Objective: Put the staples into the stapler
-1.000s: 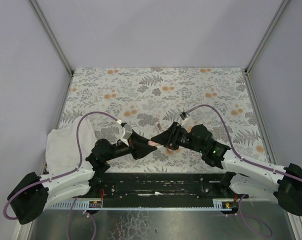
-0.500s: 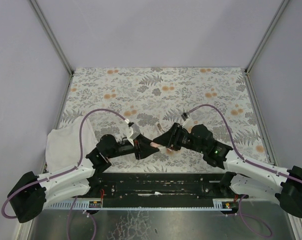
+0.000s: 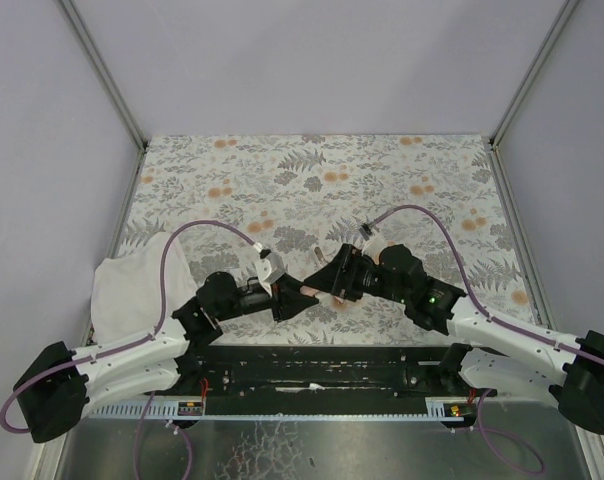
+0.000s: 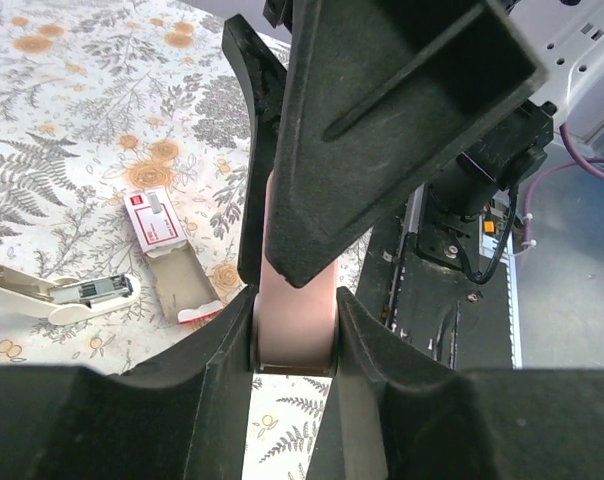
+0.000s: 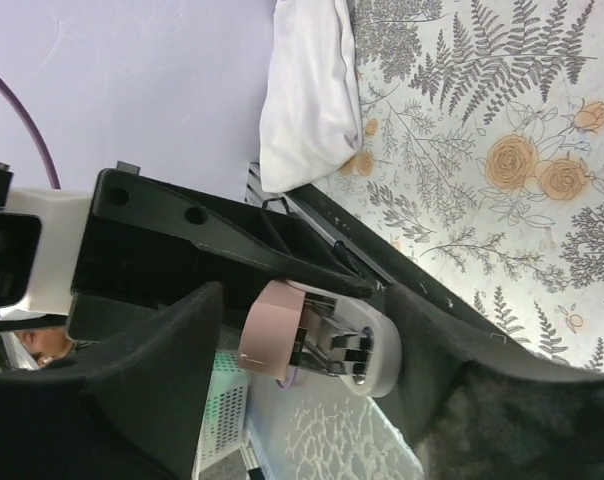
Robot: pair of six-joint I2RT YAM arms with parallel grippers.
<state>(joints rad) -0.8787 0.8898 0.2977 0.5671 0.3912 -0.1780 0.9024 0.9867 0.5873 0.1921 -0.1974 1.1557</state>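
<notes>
My left gripper turns fingers-down next, moves outward, brings the stapler down and then lets it go. Bare tabletop by the white piece (image 3: 289,261) is below and outward of my gripper.
The stapler has a salmon-pink top (image 4: 292,340) and a white base (image 5: 384,352), with its metal magazine showing end-on in the right wrist view. It is held in the air between both grippers near the table's front middle (image 3: 307,289). My left gripper (image 4: 294,305) is shut on the sides of the pink top. My right gripper (image 5: 317,340) straddles the same stapler from pink top to white base and looks shut on it. The red staple box (image 4: 154,217) lies on the table with its tan tray (image 4: 177,280) slid out.
A white stapler-like piece with a metal strip (image 4: 52,295) lies on the table beside the box. A crumpled white cloth (image 3: 127,290) sits at the left front. The arms' black base rail (image 3: 312,370) runs along the near edge.
My left gripper has moved right and closed in on the right gripper. The two grippers now meet more tightly around the stapler. The right arm shifted only slightly.
</notes>
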